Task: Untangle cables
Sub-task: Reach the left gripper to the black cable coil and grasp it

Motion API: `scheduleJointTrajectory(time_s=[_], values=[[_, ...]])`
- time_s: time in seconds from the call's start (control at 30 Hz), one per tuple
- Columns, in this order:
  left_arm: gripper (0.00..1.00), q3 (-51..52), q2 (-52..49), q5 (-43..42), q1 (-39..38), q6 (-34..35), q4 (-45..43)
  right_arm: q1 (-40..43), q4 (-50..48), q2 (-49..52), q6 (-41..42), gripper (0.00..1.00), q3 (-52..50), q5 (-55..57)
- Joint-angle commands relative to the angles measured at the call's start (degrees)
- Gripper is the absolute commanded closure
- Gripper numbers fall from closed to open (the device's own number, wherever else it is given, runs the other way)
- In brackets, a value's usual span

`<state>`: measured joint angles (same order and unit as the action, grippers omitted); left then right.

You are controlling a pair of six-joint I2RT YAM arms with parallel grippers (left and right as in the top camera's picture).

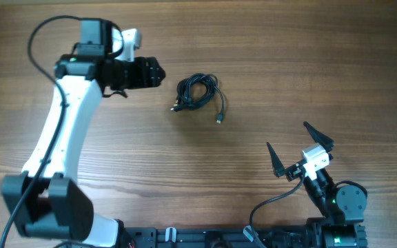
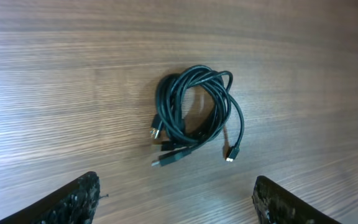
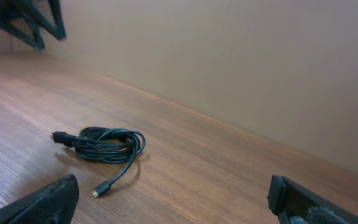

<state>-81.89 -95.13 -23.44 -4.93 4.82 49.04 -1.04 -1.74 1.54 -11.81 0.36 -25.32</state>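
Note:
The left gripper should next come down toward the right in the overhead view, onto the coil's side by the plug ends (image 1: 185,98) (image 2: 174,122), where the strands run bundled together.
The cables (image 1: 197,91) lie as one knotted black coil near the middle of the wooden table, with plug ends sticking out at its left and one loose end with a small plug (image 1: 219,120) trailing down to the right. The coil also shows in the left wrist view (image 2: 194,112) and in the right wrist view (image 3: 106,144). My left gripper (image 1: 158,72) hovers just left of the coil, open and empty; its fingertips (image 2: 176,199) stand wide apart. My right gripper (image 1: 300,148) is open and empty at the lower right, far from the coil; its fingers (image 3: 173,202) are wide apart.
The wooden table (image 1: 288,62) carries only the coil. A plain beige wall (image 3: 241,68) stands behind the table's far edge. The left arm (image 1: 60,138) reaches up along the table's left side. The arm bases sit at the front edge.

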Motion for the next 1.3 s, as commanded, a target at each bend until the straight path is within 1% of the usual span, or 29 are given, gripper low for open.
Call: scheduleJointTrajectory(time_s=[0.0,0.17,0.33,0.53,0.57,0.6,0.67,0.73,0.77,0.8,0.83,0.87,0.97,1.07,1.13,1.17,1.2,1.27], values=[[0.17,-0.85,-2.54,1.86,-2.32,4.61,-1.88,-0.24,-0.13,-0.52,0.83,0.00,-0.07,-0.46],[0.16,-0.85,-2.60,2.08,-2.32,9.18,-3.80,-0.24,-0.13,-0.52,0.81,0.00,-0.07,-0.46],[0.15,-0.85,-2.60,2.08,-2.47,9.16,-2.40,-0.24,-0.13,-0.52,0.81,0.00,-0.07,-0.46],[0.14,-0.85,-2.60,2.05,-2.47,9.46,-3.43,-0.24,-0.13,-0.52,0.81,0.00,-0.07,-0.46],[0.12,-0.85,-2.60,2.05,-2.47,9.46,-3.69,-0.24,-0.13,-0.52,0.81,0.00,-0.07,-0.46],[0.00,-0.85,-2.60,1.86,-2.49,10.64,-4.72,-0.24,-0.13,-0.52,0.83,0.00,-0.07,-0.46],[0.00,-0.85,-2.60,-1.14,-2.82,11.30,-6.73,-0.24,-0.13,-0.52,0.83,0.00,-0.07,-0.46],[0.00,-0.85,-2.97,-0.87,-2.86,11.34,-7.17,-0.24,-0.15,-0.52,0.81,0.00,-0.07,-0.46],[0.04,-0.85,-3.61,1.11,-2.86,12.17,-7.06,-0.24,-0.15,-0.52,0.81,0.00,-0.07,-0.46],[0.05,-0.85,-4.48,3.93,-2.86,14.99,-7.10,-0.24,-0.13,-0.52,0.81,0.00,-0.07,-0.46],[0.13,-0.83,-5.90,5.81,-2.86,16.94,-7.10,-0.24,-0.13,-0.52,0.81,0.00,-0.07,-0.46],[0.19,-0.85,-7.78,6.21,-2.91,17.11,-7.54,-0.24,-0.13,-0.52,0.83,0.00,-0.07,-0.46],[0.22,-0.85,-12.70,6.19,-4.37,17.16,-8.96,-0.24,-0.13,-0.52,0.81,0.00,-0.07,-0.46],[0.21,-0.85,-15.91,6.64,-6.88,17.11,-11.65,-0.24,-0.13,-0.52,0.81,0.00,-0.07,-0.46],[0.22,-0.85,-18.34,6.64,-8.22,17.14,-13.57,-0.24,-0.22,-0.52,-2.80,0.00,-0.07,1.75],[0.27,-0.85,-19.28,6.69,-8.61,17.25,-14.01,-0.24,-0.31,-0.52,-2.93,0.00,-0.07,1.64],[0.29,-0.85,-20.15,7.56,-8.74,18.51,-14.38,-0.24,-0.28,-0.52,-1.84,0.00,-0.07,0.81],[0.35,-0.85,-21.44,9.73,-8.74,18.84,-14.91,-0.24,-0.28,-0.52,3.15,0.00,-0.07,-0.87]])
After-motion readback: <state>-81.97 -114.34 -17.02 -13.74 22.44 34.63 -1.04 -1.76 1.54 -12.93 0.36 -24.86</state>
